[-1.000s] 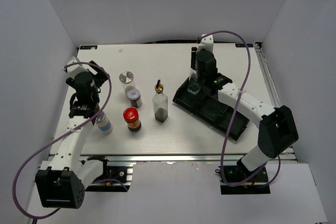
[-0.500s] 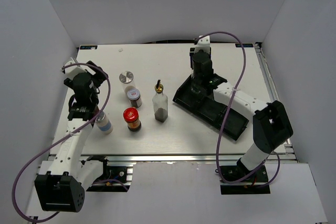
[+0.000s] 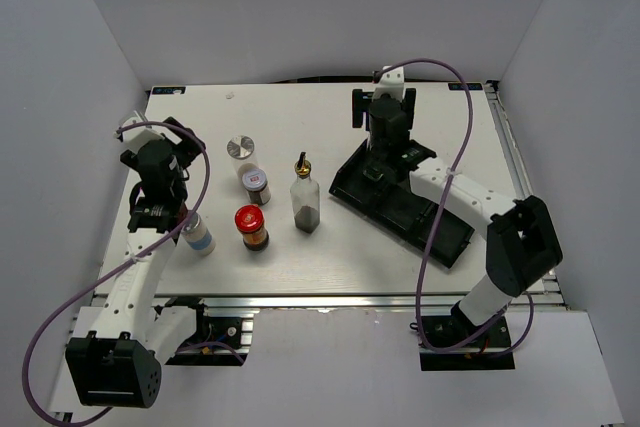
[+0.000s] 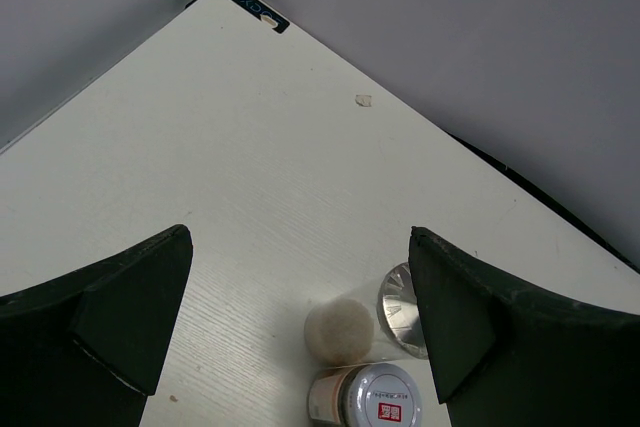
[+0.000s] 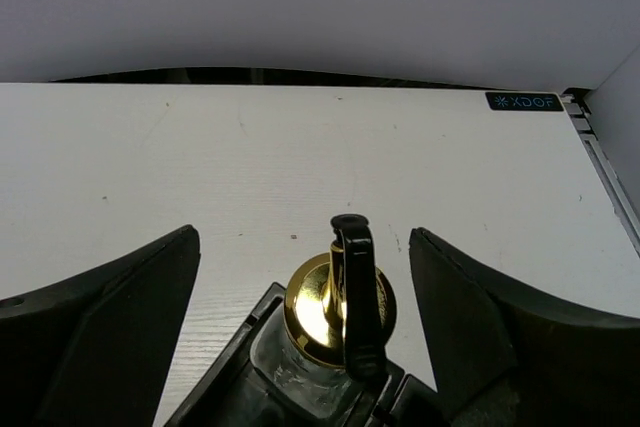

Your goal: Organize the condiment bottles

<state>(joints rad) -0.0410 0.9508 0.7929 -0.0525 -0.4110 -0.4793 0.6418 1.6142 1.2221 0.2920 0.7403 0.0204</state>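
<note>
My right gripper goes back and to the left in the top view around that bottle's neck [image 3: 303, 178] next, as the second glass bottle stands outside the tray [image 3: 432, 230].
My right gripper [image 3: 381, 105] [image 5: 303, 239] is open over the far-left end compartment of the black tray [image 3: 432, 230] [image 5: 213, 385]. A clear glass bottle with a gold pourer [image 5: 333, 313] stands in that compartment between the fingers, which are clear of it. A second glass bottle [image 3: 305, 202], a red-capped brown jar [image 3: 251, 227], a white-lidded jar [image 3: 257, 184] [image 4: 377, 398] and a silver-lidded jar [image 3: 240, 147] [image 4: 398, 299] stand on the table's left half. A white blue-banded bottle [image 3: 200, 237] stands just beside my open, empty left gripper [image 3: 174, 142] [image 4: 298, 277].
The tray lies diagonally on the right half of the table, its other compartments partly hidden under my right arm. White walls enclose the table on three sides. The table's far-left corner [image 4: 250, 12] shows in the left wrist view.
My right gripper has opened and let go of the glass bottle, which now stands in the tray. My left arm has barely shifted.
</note>
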